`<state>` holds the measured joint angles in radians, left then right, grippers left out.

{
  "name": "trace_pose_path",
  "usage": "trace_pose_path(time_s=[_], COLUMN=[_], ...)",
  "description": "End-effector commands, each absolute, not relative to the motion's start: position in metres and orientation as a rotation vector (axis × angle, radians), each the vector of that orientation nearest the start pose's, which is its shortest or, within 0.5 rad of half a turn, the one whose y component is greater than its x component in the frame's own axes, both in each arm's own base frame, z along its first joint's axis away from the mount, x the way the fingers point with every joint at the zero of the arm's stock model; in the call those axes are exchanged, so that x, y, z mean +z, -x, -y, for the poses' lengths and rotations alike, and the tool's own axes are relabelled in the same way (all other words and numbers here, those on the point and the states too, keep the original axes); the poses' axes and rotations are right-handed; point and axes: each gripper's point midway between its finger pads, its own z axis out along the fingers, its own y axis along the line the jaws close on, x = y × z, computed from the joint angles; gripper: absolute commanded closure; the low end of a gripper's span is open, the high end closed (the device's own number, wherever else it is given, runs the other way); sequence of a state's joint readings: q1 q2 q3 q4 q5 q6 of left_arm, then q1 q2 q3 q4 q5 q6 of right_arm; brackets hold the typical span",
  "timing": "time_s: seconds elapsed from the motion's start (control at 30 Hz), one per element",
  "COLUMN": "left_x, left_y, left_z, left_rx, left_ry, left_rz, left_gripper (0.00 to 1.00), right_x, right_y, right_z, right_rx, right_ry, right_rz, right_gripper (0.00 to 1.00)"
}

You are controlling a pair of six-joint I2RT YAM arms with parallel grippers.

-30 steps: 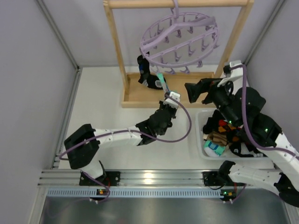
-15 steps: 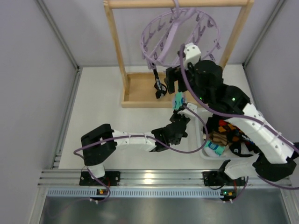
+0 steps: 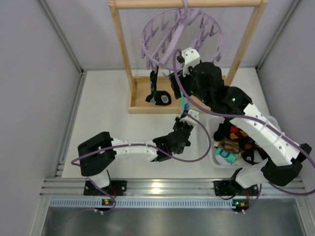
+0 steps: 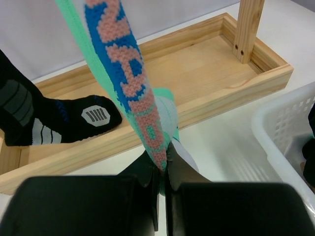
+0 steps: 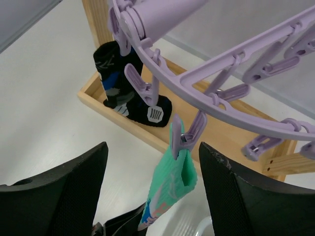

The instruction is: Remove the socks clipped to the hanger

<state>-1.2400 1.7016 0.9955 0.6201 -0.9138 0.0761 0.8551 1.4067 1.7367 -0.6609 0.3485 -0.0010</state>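
Note:
My left gripper pulls away from the peg next, then moves across over the white basket's socks and releases the teal one, as socks already lie in the basket.
The lavender hanger (image 3: 182, 32) hangs by its hook from the wooden rack. A teal sock with a blue and pink pattern (image 3: 184, 104) is held by one peg (image 5: 189, 133) of the hanger's ring (image 5: 221, 91). My left gripper (image 3: 185, 119) is shut on the lower end of this sock (image 4: 123, 64), pinching it at the fingertips (image 4: 162, 158). My right gripper (image 3: 176, 83) is open wide just below the ring, with its fingers (image 5: 59, 189) on either side of the peg and the sock's top (image 5: 177, 174). A black sock (image 3: 158, 96) with grey patches hangs from another peg over the rack's base (image 5: 123, 91).
The wooden rack's tray base (image 4: 216, 73) lies under the hanger, its posts (image 3: 123, 54) on both sides. A white basket (image 3: 211, 147) at the right holds several socks, among them a red-orange argyle one (image 3: 236, 133). Its rim shows in the left wrist view (image 4: 290, 128).
My right arm swung from above the basket up to the hanger and opened around the teal sock's peg. The hanger turned, and the black sock swung left. My left gripper kept hold of the sock.

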Motion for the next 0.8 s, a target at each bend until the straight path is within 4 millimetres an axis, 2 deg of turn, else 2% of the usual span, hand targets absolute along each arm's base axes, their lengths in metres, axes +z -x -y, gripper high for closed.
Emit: trace_pose_path(time_s=[0.0, 0.27, 0.57, 0.77], left_x=[0.222, 0.221, 0.220, 0.223], left_y=[-0.277, -0.275, -0.274, -0.272], left_z=[0.382, 0.384, 0.387, 0.387], left_rx=[-0.226, -0.254, -0.276, -0.298], left_ry=[-0.328, -0.349, -0.360, -0.362], left_rz=[-1.560, -1.558, -1.559, -1.555], left_gripper=[1.00, 1.00, 1.00, 1.00], right_x=[0.414, 0.403, 0.392, 0.395], right_y=[-0.310, -0.336, -0.343, -0.353], right_z=[-0.259, -0.253, -0.271, -0.269], right_rx=[0.334, 0.308, 0.377, 0.371], right_ry=[0.548, 0.517, 0.534, 0.501], right_rz=[-1.736, -1.763, -1.777, -1.760], right_gripper=[0.29, 0.33, 0.38, 0.42])
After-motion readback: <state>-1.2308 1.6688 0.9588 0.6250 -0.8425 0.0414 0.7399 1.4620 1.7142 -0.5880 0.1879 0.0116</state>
